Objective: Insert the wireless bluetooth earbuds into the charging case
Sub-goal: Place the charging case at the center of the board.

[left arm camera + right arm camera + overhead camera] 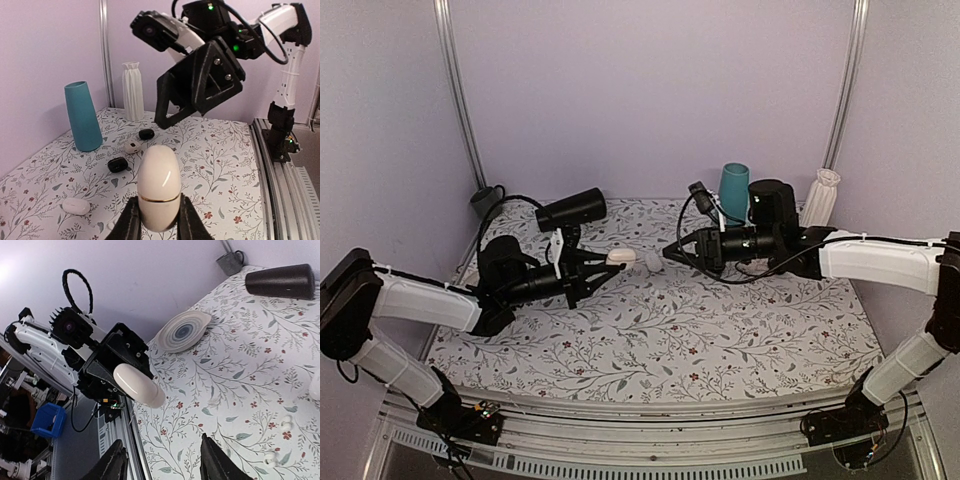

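The robot's left gripper will next move outward, tilt downward and lower the case onto open cloth between the black cylinder and the white oblong piece.
My left gripper is shut on the charging case, a glossy white pebble with a gold seam and its lid closed. It holds the case above the table. In the left wrist view the case stands between the two fingers. My right gripper is open and empty, a short gap to the right of the case and pointing at it. In the right wrist view the case lies beyond the open gripper. Two small white pieces, perhaps earbuds, lie on the cloth.
A teal cup and a white ribbed vase stand at the back right. A black cylinder lies at the back left, with a swirled plate near it. Two small black round pieces and small white pieces lie on the floral cloth.
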Tool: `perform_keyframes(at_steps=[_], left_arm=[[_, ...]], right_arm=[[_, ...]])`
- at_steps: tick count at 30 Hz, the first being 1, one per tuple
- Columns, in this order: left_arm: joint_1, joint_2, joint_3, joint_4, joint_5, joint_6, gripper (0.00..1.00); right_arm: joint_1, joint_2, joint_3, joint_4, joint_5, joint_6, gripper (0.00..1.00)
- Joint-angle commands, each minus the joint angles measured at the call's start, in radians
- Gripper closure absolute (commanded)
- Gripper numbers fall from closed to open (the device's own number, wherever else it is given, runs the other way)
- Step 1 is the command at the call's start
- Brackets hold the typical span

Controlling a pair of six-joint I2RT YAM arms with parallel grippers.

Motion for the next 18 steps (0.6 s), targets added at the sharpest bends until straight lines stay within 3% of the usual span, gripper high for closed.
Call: perform_keyframes(at_steps=[1, 9, 18], left_arm=[[0.049, 0.023, 0.044, -0.055, -0.046, -0.161, 1.0], [0.189, 0.149, 0.202, -0.225, 0.031, -0.416, 1.0], [0.258, 0.385, 0.495, -0.559, 0.069, -0.482, 0.91]], right_arm=[[-0.064, -0.113, -0.084, 0.098, 0.175, 0.053, 0.45], [-0.091, -0.166, -0.134, 0.124, 0.282, 0.06, 0.34], [-0.106, -0.183, -0.154, 0.129, 0.321, 0.054, 0.31]])
